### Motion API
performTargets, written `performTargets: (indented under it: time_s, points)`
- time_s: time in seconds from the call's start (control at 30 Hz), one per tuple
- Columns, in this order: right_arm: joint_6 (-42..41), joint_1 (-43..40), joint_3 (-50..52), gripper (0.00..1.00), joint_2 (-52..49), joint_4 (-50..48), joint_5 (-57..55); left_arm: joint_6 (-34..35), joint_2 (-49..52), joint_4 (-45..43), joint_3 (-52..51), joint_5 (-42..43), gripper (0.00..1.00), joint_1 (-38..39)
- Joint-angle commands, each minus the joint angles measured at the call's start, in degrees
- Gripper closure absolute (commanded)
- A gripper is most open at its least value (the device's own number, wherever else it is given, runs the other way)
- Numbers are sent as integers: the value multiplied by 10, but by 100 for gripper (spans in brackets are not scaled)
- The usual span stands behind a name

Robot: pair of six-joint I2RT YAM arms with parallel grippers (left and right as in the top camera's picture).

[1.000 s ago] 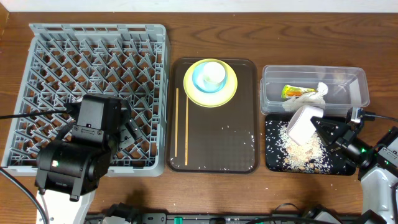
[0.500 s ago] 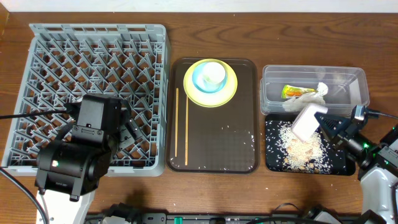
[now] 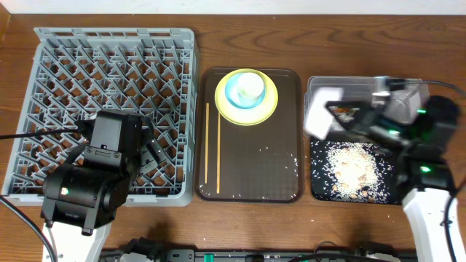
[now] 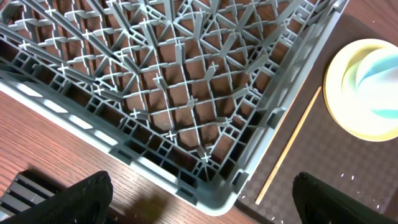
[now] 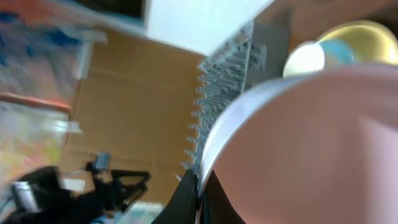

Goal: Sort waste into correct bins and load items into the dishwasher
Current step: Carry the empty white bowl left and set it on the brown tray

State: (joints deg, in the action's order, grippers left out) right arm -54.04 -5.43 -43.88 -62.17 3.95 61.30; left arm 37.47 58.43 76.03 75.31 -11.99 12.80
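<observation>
I will swing my right gripper from the clear tub (image 3: 416, 90) to the brown tray next. Then I will lower the white bowl (image 3: 322, 110) level beside the chopsticks, where the tray is empty.
My right gripper (image 3: 344, 121) is shut on the rim of the white bowl (image 3: 322, 110) and holds it tilted above the left end of the clear tub (image 3: 416, 90). In the right wrist view the bowl (image 5: 311, 143) fills the lower right of the frame, with its rim pinched between the fingers (image 5: 199, 190). White rice crumbs (image 3: 353, 169) lie on the black tray (image 3: 389, 191). The tissue and wrapper are partly hidden by the arm. The yellow plate (image 3: 271, 106) carries the light-blue cup (image 3: 246, 89). Chopsticks (image 3: 207, 149) lie on the brown tray. My left gripper (image 4: 205, 208) is open over the near right corner of the grey rack (image 3: 73, 65).
The dark brown serving tray (image 3: 251, 178) sits between the rack and the bins, with a few rice crumbs (image 3: 292, 161) near its right edge. The left wrist view shows the rack corner (image 4: 211, 186), a chopstick (image 4: 292, 146) and the plate (image 4: 367, 93).
My right arm has lifted the white bowl off the black tray and swung it up and left, over the clear tub's left end. The rice stays on the black tray. The left arm is still.
</observation>
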Motion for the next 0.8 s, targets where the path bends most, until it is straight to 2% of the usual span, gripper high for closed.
performTargets:
  time_s: [0.0,0.07,0.17,0.33,0.4,0.43,0.6,0.63,0.67,0.73,0.77]
  points:
    - [88,148,-10,98,0,60,-243,-3,0,0,3,-5,6,-3]
    - [144,242,-10,98,-4,101,-370,-3,0,0,3,-5,7,-3]
    - [183,370,-10,99,-23,143,-531,-3,0,0,3,-5,6,-3]
    - [220,555,-10,99,-99,149,-715,-3,0,0,3,-5,6,-3]
    - [220,606,-10,99,-140,144,-762,-3,0,0,3,-5,6,-3]
    - [224,649,-10,99,-199,120,-783,-3,0,0,3,-5,6,-3]
    - [254,670,-10,99,-262,70,-782,-3,0,0,3,-5,6,-3]
    - [254,670,-10,95,-265,68,-780,-3,0,0,3,-5,6,-3]
    - [254,670,-10,88,-265,66,-777,-3,0,0,3,-5,6,-3]
    - [255,670,-14,67,-259,66,-777,-3,0,0,3,-5,6,-3]
    - [264,669,-18,51,-254,67,-777,-3,0,0,3,-5,6,-3]
